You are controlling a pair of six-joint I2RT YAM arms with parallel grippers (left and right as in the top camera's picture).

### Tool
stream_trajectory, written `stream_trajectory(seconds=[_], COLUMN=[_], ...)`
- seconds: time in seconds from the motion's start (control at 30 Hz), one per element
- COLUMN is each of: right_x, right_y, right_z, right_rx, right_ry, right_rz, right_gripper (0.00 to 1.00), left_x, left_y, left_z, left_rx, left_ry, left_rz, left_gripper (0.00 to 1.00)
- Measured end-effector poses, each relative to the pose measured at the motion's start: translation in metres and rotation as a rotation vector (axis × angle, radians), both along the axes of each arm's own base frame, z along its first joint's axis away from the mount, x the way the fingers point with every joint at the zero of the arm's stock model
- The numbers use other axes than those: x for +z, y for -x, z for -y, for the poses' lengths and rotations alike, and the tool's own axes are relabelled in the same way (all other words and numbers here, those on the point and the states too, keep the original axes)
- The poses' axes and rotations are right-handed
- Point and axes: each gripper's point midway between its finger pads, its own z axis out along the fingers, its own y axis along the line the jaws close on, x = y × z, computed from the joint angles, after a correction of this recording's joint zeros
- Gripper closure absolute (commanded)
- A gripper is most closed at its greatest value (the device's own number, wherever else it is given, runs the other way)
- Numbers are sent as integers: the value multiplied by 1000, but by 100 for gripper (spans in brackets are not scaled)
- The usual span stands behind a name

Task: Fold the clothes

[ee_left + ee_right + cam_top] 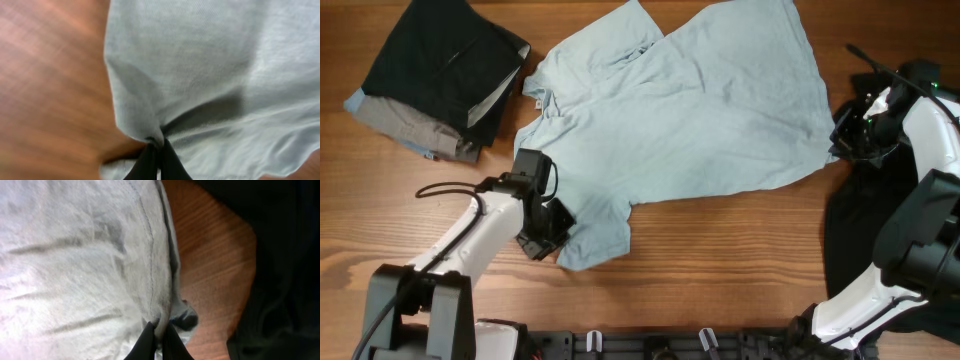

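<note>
My left gripper lifts the near sleeve up and outward next, then lowers and releases it over the shirt's collar end (578, 170), since the sleeve juts onto bare wood.
A large pale light-blue T-shirt (690, 110) of the clothes lies spread on the wooden table, collar to the left. My left gripper (552, 222) is shut on the near sleeve (595, 230), its black fingers (150, 162) pinching a bunched fold of the fabric (200, 75). At the right, my right gripper (840, 135) is shut on the shirt's hem corner; black fingertips (147, 342) clamp the stitched edge (150, 270). More clothes, black and grey ones, lie folded in a pile (435, 75) at the far left.
A dark garment (880, 250) lies heaped at the right edge beneath the right arm, also visible as a dark garment (280, 270) in the right wrist view. Bare wood (720, 260) runs along the front of the table.
</note>
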Motion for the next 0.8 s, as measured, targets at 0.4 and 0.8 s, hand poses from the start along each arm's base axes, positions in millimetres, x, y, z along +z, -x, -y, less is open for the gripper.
stream_trajectory(seconds=[0.4, 0.8], right_x=[103, 155], right_y=[36, 77], right_z=[2, 13], right_rx=[-62, -127], right_ry=[142, 302], right_rz=[133, 188], right_gripper=[96, 96], left_x=[138, 186], left_y=[-19, 51], left_z=[-5, -12], left_rx=[-68, -44], left_ry=[28, 56], left_rz=[239, 327], left_gripper=[96, 96])
